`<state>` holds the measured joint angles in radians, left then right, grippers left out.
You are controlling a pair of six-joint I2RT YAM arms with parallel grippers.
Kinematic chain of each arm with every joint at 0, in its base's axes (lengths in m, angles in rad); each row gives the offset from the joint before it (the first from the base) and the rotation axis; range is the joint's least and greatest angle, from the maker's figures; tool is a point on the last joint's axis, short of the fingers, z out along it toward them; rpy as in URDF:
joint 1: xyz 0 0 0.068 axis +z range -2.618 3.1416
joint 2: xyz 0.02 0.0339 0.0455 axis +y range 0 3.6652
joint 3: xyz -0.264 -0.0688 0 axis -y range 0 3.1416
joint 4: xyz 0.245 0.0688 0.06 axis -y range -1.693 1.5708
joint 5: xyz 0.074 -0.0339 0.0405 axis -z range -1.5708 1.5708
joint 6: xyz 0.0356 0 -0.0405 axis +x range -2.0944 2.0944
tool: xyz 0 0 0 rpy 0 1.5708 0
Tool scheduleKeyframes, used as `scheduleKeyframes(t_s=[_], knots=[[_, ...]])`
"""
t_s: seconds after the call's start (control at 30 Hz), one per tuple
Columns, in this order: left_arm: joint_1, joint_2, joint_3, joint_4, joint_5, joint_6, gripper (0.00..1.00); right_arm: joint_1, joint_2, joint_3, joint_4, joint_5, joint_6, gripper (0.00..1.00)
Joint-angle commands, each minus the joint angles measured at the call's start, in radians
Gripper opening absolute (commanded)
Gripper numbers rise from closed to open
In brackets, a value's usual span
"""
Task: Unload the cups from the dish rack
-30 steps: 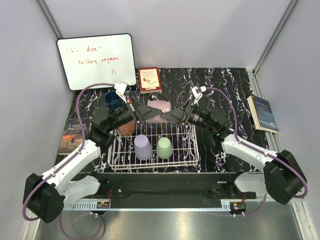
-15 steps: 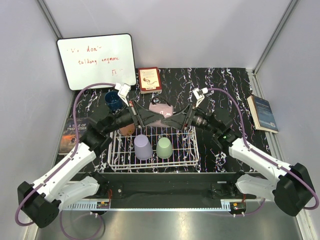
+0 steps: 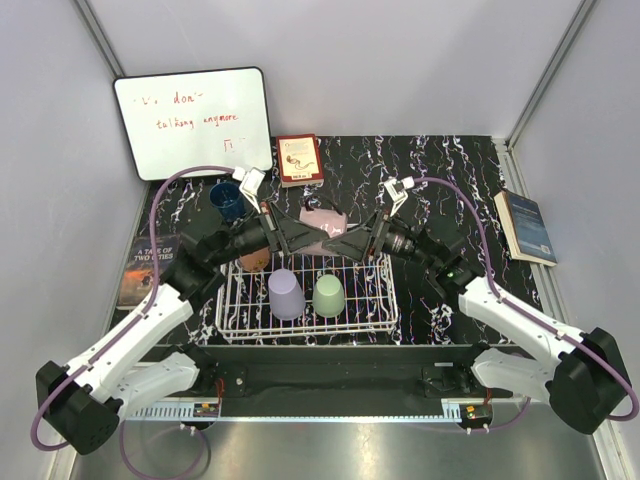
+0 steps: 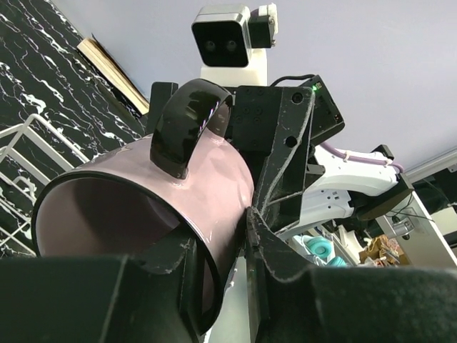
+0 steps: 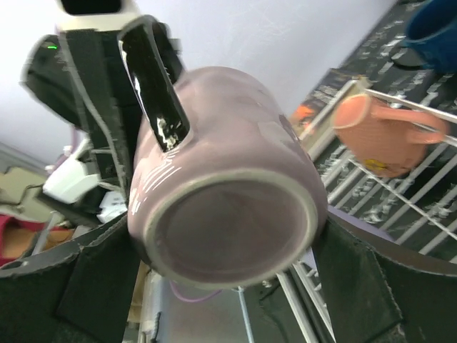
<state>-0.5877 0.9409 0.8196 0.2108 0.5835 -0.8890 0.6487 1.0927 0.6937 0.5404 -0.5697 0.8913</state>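
The mauve cup is sideways, so I will turn it upright as I move my left gripper to the left in the top view and down to bare tabletop beside the dark blue cup point(image 3: 228, 200).
A mauve cup point(image 3: 322, 217) with a black handle lies on its side in the air over the dish rack's point(image 3: 310, 335) far edge, held from both ends. My left gripper point(image 3: 308, 232) has the cup's wall point(image 4: 200, 179) at the rim between its fingers, one inside and one outside. My right gripper point(image 3: 340, 238) spans the base point(image 5: 228, 243), a finger against each side. In the rack stand a lavender cup point(image 3: 286, 293) and a light green cup point(image 3: 329, 295) upside down, and a terracotta cup point(image 3: 253, 258) lies at the far left corner. A dark blue cup point(image 3: 228, 200) stands on the table behind.
A whiteboard point(image 3: 195, 120) leans at the back left, with a red book point(image 3: 299, 160) next to it. Another book point(image 3: 148, 268) lies left of the rack and a dark one point(image 3: 525, 225) at the right wall.
The right gripper has moved slightly to the front with the cup, its fingers still round the cup's base. The left arm has reached a little further right with the cup.
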Motion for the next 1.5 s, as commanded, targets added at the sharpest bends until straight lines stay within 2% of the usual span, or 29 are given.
scheduleKeyframes(t_s=[0.0,0.27,0.43,0.63,0.73,0.83,0.87,0.93,0.97,1.0,1.03,1.07,1.23,1.33,1.47], knots=[[0.039,0.013,0.055,0.027,-0.209,0.101,0.00,0.000,-0.031,0.023,-0.094,0.007,-0.089,0.98],[0.040,0.009,0.035,0.098,-0.180,0.048,0.00,0.000,-0.028,0.038,-0.146,-0.022,-0.111,1.00],[0.040,0.006,0.090,-0.020,-0.235,0.128,0.00,0.000,-0.108,0.053,-0.337,0.202,-0.213,1.00],[0.040,0.025,0.148,-0.143,-0.304,0.212,0.00,0.000,-0.139,0.067,-0.440,0.298,-0.270,1.00],[0.040,0.033,0.214,-0.281,-0.430,0.303,0.00,0.000,-0.143,0.069,-0.496,0.370,-0.285,1.00],[0.040,0.085,0.335,-0.494,-0.681,0.410,0.00,0.000,-0.131,0.085,-0.596,0.468,-0.311,0.99],[0.040,0.105,0.410,-0.607,-0.827,0.433,0.00,0.000,-0.122,0.099,-0.621,0.496,-0.322,0.98],[0.048,0.154,0.478,-0.735,-0.971,0.479,0.00,0.000,-0.096,0.115,-0.687,0.591,-0.327,0.98],[0.055,0.208,0.543,-0.773,-1.095,0.486,0.00,-0.001,-0.084,0.128,-0.704,0.612,-0.334,0.97],[0.069,0.246,0.579,-0.812,-1.137,0.484,0.00,0.000,-0.061,0.135,-0.720,0.628,-0.336,0.97],[0.131,0.280,0.616,-0.849,-1.142,0.478,0.00,-0.001,-0.051,0.142,-0.744,0.658,-0.334,0.97],[0.170,0.344,0.671,-0.901,-1.124,0.467,0.00,0.000,-0.041,0.153,-0.752,0.666,-0.336,0.97],[0.429,0.507,0.759,-0.950,-1.025,0.391,0.00,0.000,-0.013,0.171,-0.772,0.673,-0.341,0.97],[0.503,0.623,0.803,-0.961,-0.996,0.354,0.00,0.000,-0.014,0.167,-0.772,0.669,-0.350,0.97],[0.534,0.739,0.863,-0.959,-1.008,0.351,0.00,0.000,-0.027,0.155,-0.772,0.676,-0.367,0.97]])
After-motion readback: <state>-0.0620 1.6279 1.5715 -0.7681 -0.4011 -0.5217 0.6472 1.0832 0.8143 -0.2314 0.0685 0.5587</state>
